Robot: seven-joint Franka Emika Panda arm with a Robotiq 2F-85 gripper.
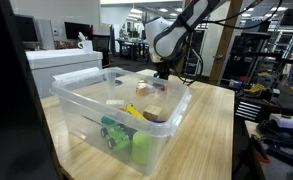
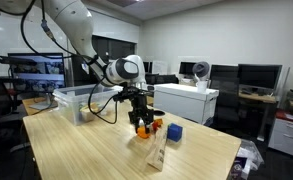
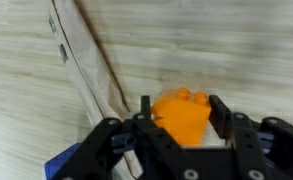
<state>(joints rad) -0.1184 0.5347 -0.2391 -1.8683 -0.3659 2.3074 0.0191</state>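
Observation:
The robot's gripper will next lift the orange block up off the table, move it across and over the open clear bin and release it, since toys are already inside the bin.
An orange toy block (image 3: 182,118) with studs on top sits on the light wooden table (image 3: 236,50). In the wrist view my gripper (image 3: 180,104) straddles it, with one black finger against each side of the block. In an exterior view the gripper (image 2: 141,120) points straight down at the orange block (image 2: 143,128) near the table's far end. In an exterior view the gripper (image 1: 164,72) is low behind the clear bin, and the block is hidden there.
A blue block (image 2: 174,132) and a small red-orange piece (image 2: 156,124) lie beside the gripper. A pale paper strip lies in front of them. A clear bin (image 1: 78,100) holds green and yellow toys. A pale strip (image 3: 81,60) crosses the wood.

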